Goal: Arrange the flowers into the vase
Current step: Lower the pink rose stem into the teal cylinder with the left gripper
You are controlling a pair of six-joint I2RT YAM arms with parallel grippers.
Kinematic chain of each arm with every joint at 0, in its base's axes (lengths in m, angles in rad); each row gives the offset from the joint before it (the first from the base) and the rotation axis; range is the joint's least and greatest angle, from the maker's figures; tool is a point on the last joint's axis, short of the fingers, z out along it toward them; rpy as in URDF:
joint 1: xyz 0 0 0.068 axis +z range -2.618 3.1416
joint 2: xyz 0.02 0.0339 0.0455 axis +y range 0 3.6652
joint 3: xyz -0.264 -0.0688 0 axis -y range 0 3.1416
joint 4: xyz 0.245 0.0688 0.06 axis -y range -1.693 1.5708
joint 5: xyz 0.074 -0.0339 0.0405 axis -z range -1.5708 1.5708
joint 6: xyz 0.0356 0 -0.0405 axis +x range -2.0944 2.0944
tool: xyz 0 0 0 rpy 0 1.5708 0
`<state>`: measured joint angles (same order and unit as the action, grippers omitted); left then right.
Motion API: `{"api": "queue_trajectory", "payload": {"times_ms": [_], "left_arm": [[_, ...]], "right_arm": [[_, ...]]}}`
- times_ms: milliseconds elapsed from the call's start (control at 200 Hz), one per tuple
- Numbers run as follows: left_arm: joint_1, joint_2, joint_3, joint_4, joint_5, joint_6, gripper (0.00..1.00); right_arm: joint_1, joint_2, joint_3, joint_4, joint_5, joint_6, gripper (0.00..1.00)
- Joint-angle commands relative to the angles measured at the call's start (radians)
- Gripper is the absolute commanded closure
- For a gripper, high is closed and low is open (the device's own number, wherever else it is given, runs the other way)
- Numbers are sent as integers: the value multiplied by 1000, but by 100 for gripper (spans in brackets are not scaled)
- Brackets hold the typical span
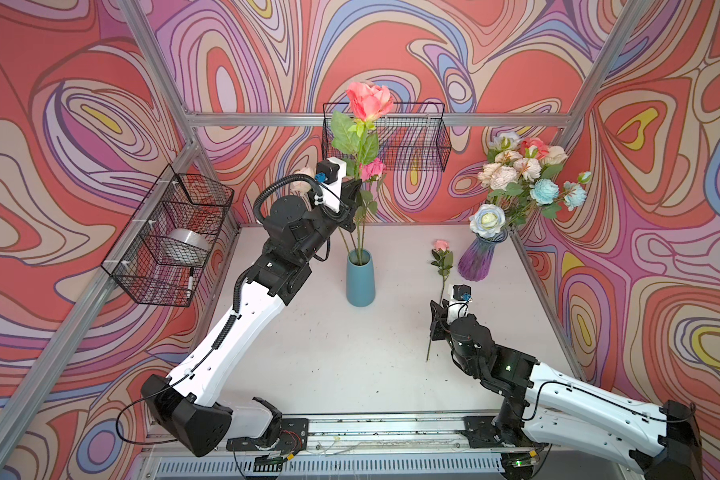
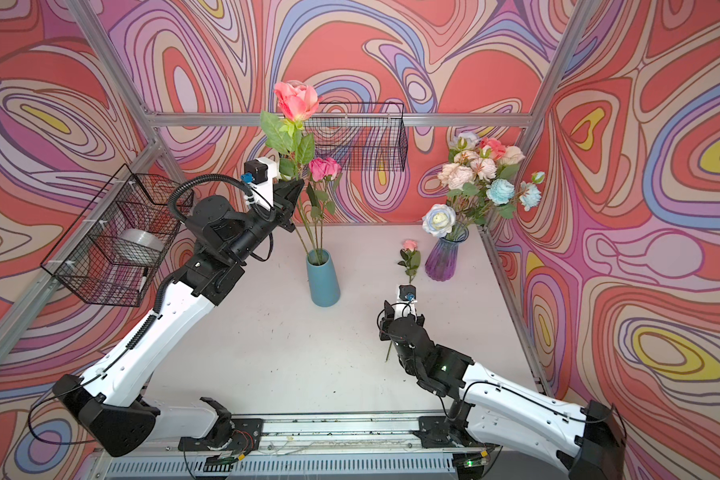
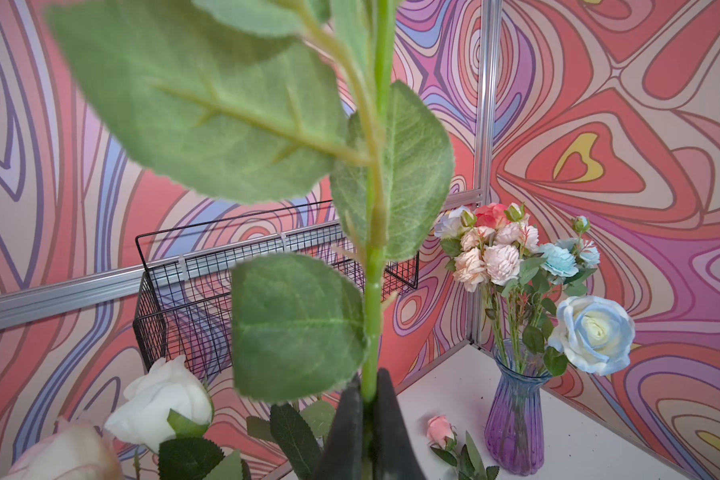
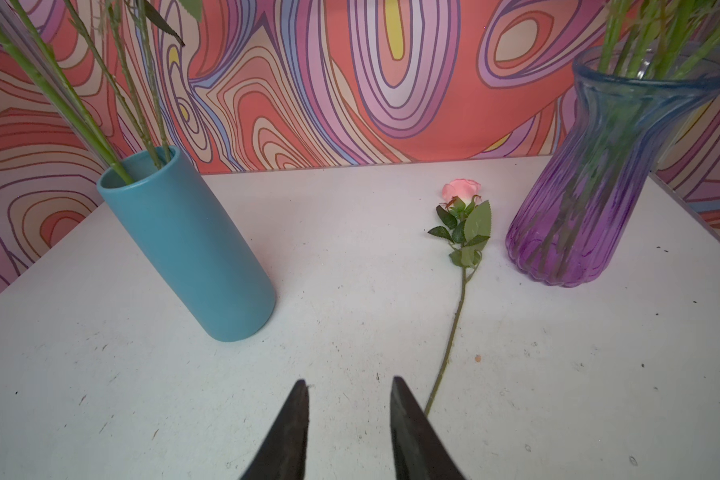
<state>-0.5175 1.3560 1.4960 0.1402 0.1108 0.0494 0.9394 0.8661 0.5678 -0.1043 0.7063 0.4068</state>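
I will next lower my left gripper toward the teal vase's opening (image 1: 361,257) below it, slide the coral rose's green stem deeper and release it there.
A teal vase (image 1: 360,278) (image 2: 323,278) (image 4: 188,245) stands mid-table with a magenta rose (image 1: 373,168) and a white rose (image 3: 163,399) in it. My left gripper (image 1: 352,194) (image 2: 292,192) (image 3: 368,399) is shut on the green stem of a tall coral rose (image 1: 368,102) (image 2: 296,99). That stem's lower end is inside the vase mouth. A small pink rose (image 1: 441,245) (image 2: 409,245) (image 4: 460,191) lies flat on the table. My right gripper (image 1: 437,320) (image 4: 350,384) hovers open and empty just beside its stem end.
A purple glass vase (image 1: 481,259) (image 2: 445,259) (image 4: 591,199) with a mixed bouquet stands in the back right corner. A wire basket (image 1: 385,135) hangs on the back wall. Another basket (image 1: 171,237) on the left wall holds a tape roll (image 1: 186,245).
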Motion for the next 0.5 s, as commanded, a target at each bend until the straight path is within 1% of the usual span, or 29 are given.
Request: {"api": "queue_trajectory", "payload": {"times_ms": [0,225,345,491], "left_arm": [[-2,11,-33,23,-20,37,100],[-4,25,-116,-37,56,83,99],[-4,30,-177,-10,57,83,96],[-3,53,-226,16,42,88,95]], "right_arm": [[5,-3,-13,-5,-2,15,67],[5,29,-9,1,-17,25,67],[3,46,-5,10,-25,24,66],[4,66,8,3,-33,27,67]]}}
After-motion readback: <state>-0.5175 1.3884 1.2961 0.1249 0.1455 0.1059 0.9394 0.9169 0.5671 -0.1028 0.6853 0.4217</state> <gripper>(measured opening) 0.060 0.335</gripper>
